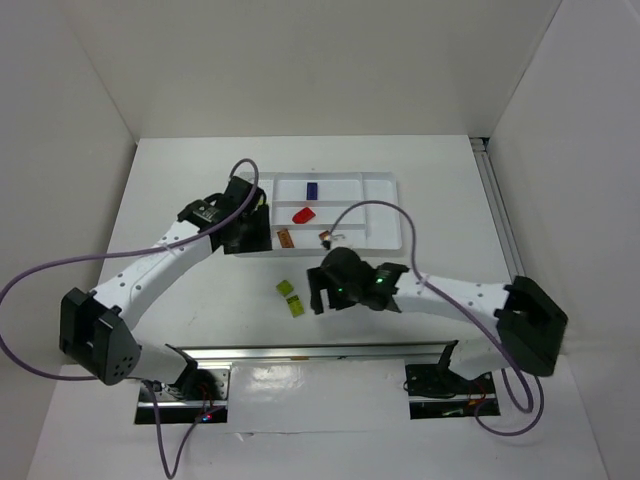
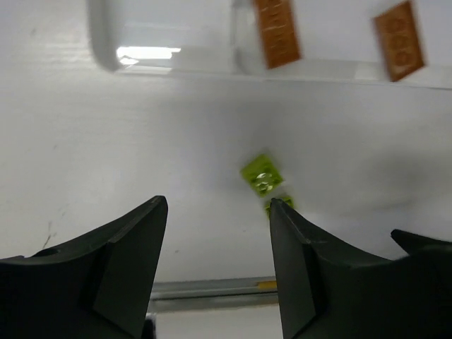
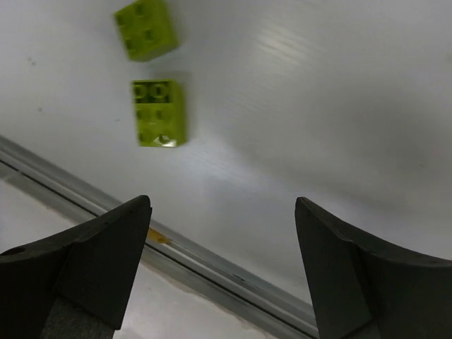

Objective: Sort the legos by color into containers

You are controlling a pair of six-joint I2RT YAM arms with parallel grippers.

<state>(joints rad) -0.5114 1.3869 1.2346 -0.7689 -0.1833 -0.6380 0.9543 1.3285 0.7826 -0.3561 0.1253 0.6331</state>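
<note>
The right gripper shifts to the left in the top view and down to the yellow-green lego nearer the bar [image 1: 295,306] [image 3: 160,114] next, since it lies beside my open fingers.
The white tray [image 1: 375,215] holds a dark blue lego [image 1: 312,189], a red lego [image 1: 303,214] and two orange legos [image 1: 286,238] in separate compartments. Two yellow-green legos [image 1: 287,289] lie on the table in front of the tray. My left gripper [image 1: 248,232] is open and empty over the tray's left near corner. In the left wrist view [image 2: 219,212] it sees two orange legos [image 2: 277,32] in the tray [image 2: 169,60] and a yellow-green lego [image 2: 263,174]. My right gripper [image 1: 320,295] is open and empty just right of the yellow-green legos [image 3: 158,111], above the table [image 3: 222,205].
A metal rail [image 1: 330,350] runs along the table's near edge, with both arm bases in front of it. White walls enclose the table on the left, back and right. Purple cables loop over both arms.
</note>
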